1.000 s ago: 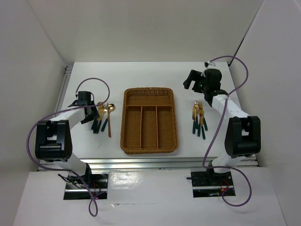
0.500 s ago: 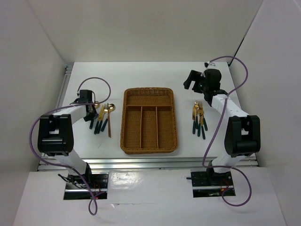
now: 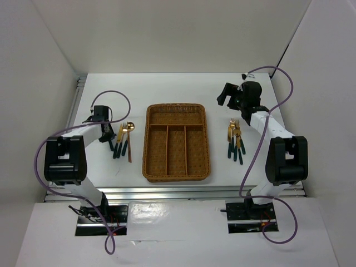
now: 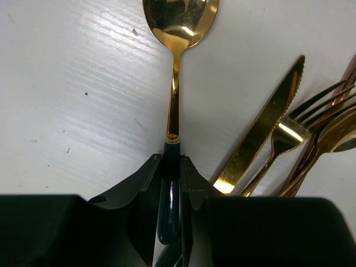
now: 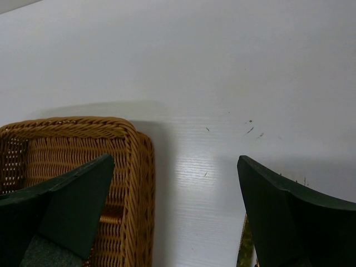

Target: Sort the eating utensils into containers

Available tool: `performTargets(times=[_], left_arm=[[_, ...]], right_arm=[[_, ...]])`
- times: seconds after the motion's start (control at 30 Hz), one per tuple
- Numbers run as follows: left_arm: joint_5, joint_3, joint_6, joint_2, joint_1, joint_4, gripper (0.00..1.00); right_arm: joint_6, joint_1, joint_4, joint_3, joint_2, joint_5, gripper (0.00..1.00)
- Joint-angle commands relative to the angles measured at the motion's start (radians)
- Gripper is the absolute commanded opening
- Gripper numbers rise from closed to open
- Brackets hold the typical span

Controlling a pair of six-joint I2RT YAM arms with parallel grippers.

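Observation:
My left gripper should next go up over the tray's rim, move down into the long slot nearest the copper chopstick (image 3: 157, 149) and release the spoon, because that slot is empty.
My left gripper (image 3: 106, 136) is at the left edge of the left pile of utensils (image 3: 122, 140). In the left wrist view it (image 4: 171, 162) is shut on the dark green handle of a gold spoon (image 4: 174, 83), which lies along the white table. A gold knife (image 4: 261, 133), a fork, another spoon (image 4: 303, 125) and a copper chopstick (image 4: 342, 83) lie just right of it. The wicker tray (image 3: 177, 110) sits mid-table with nothing in its slots. My right gripper (image 3: 229, 98) is open and holds nothing, hovering beyond the right pile (image 3: 235, 140). Its jaws (image 5: 178, 189) span the table beside the tray's corner (image 5: 130, 161).
White walls close in the table on three sides. A metal rail runs along the left edge (image 3: 74, 105). Purple cables loop over both arms (image 3: 114, 95).
The left arm has shifted slightly to the right and its gripper has settled onto the leftmost utensil of the pile. The right arm has not moved.

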Motion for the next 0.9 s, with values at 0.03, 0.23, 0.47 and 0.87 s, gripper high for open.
performTargets(times=[0.03,0.23,0.47,0.87], left_arm=[[-0.009,-0.013,-0.042,-0.137,0.006,-0.024,0.19],[0.032,-0.013,-0.083,-0.315,-0.035,-0.077,0.19],[0.153,-0.034,-0.151,-0.488,-0.207,-0.077,0.2],[0.127,-0.094,-0.348,-0.548,-0.546,-0.038,0.21]], right_arm=[[-0.014,-0.004,0.026,0.05,0.007,-0.013,1.0],[0.006,-0.004,0.017,0.05,-0.013,-0.013,1.0],[0.016,-0.004,-0.01,0.05,-0.022,0.025,1.0],[0.036,-0.004,0.002,-0.012,-0.096,0.055,1.0]])
